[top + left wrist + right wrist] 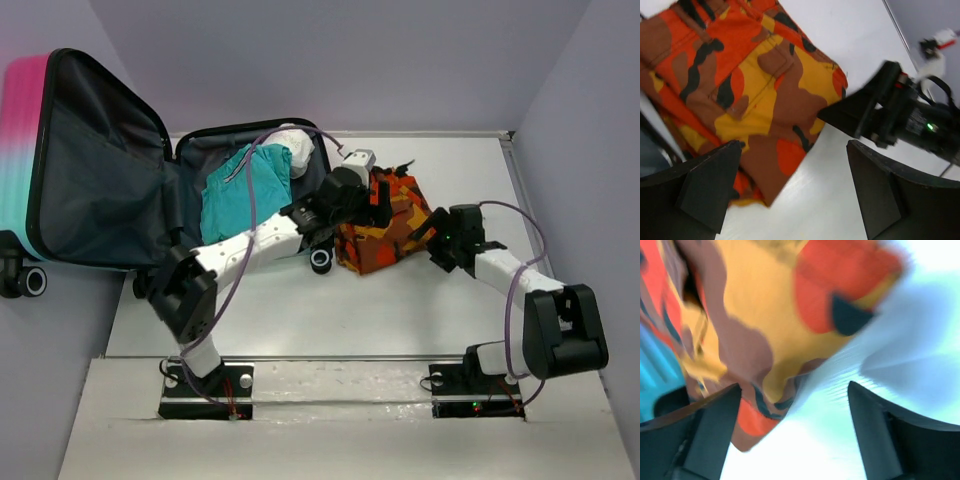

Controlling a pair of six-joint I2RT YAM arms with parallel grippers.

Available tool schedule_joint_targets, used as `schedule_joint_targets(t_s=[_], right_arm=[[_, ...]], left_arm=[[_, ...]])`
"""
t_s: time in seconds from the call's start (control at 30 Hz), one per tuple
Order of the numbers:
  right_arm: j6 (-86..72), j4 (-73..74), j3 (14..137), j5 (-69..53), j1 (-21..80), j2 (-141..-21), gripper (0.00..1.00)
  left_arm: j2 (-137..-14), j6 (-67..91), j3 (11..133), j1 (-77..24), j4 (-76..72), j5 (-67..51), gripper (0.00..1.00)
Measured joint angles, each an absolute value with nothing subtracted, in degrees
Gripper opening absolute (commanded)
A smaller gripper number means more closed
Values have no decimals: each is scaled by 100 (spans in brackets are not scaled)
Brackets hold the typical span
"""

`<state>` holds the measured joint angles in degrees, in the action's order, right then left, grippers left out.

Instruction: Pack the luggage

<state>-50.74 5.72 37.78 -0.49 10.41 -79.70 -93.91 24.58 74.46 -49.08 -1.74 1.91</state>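
The garment's dark-patched corner (pixel 425 214) (pixel 842 315) still lies beyond my right gripper's fingers, so the gripper comes down onto it next with its fingers open.
The luggage (pixel 25 130) lies open at the left, its lid raised against the wall and its dark grey lining showing. A teal garment (pixel 240 195) and a white bundle (pixel 295 150) lie in its base. A folded orange camouflage garment (pixel 385 240) lies on the table just right of the luggage; it also shows in the left wrist view (pixel 750 85) and, blurred, in the right wrist view (pixel 770 315). My left gripper (pixel 383 200) (pixel 795 190) is open over the garment's top edge. My right gripper (pixel 425 232) (pixel 795 435) is open at the garment's right corner.
A black luggage wheel (pixel 322 260) sits beside the garment's left edge, another (pixel 35 282) at the far left. The right gripper (pixel 890 115) shows close by in the left wrist view. Grey walls close in the table's back and right side.
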Motion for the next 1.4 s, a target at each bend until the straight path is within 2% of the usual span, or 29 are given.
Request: schedule_joint_targets(t_s=[0.23, 0.37, 0.5, 0.57, 0.63, 0.67, 0.7, 0.73, 0.77, 0.97, 1.17, 1.37, 1.4], right_arm=[[-4718, 784, 3688, -73, 405, -7422, 100], [-4864, 493, 3664, -436, 410, -8103, 100], [-5328, -620, 3778, -1007, 390, -8718, 99], [-5579, -1146, 3767, -1212, 392, -8965, 88], [-5983, -1763, 3710, -1398, 379, -9253, 65], [-6171, -2067, 3688, -1463, 375, -9408, 47], [-6322, -2248, 3677, -1492, 381, -9542, 39], [-6484, -2429, 3642, -1511, 377, -9675, 20], [-6674, -2512, 3605, -1527, 320, -9797, 17], [-6844, -2552, 3358, -1865, -565, -9712, 16], [-6086, -1918, 3315, -1890, -2410, -9179, 16], [-5581, -1643, 3186, -1804, -2766, -8871, 15], [-5513, -1619, 3173, -1833, -2766, -8860, 13]], left_arm=[[-11083, 2495, 9054, -4418, 45, 60, 99], [-11159, 2519, 9067, -4274, 279, 67, 99], [-11043, 2582, 9002, -4327, 231, 45, 99], [-10934, 2602, 8882, -4375, 174, 38, 99], [-10873, 2606, 8803, -4412, 134, 30, 99], [-10862, 2609, 8777, -4431, 119, 25, 99], [-10857, 2613, 8764, -4456, 113, 25, 99], [-10857, 2624, 8759, -4466, 110, 16, 99], [-10857, 2633, 8757, -4469, 110, 10, 99], [-10903, 2722, 8783, -4495, 95, -259, 99], [-11550, 2825, 9341, -4519, 62, -342, 99], [-12473, 3120, 9985, -4637, 137, 32, 99], [-12567, 3181, 10044, -4648, 141, 62, 99]])
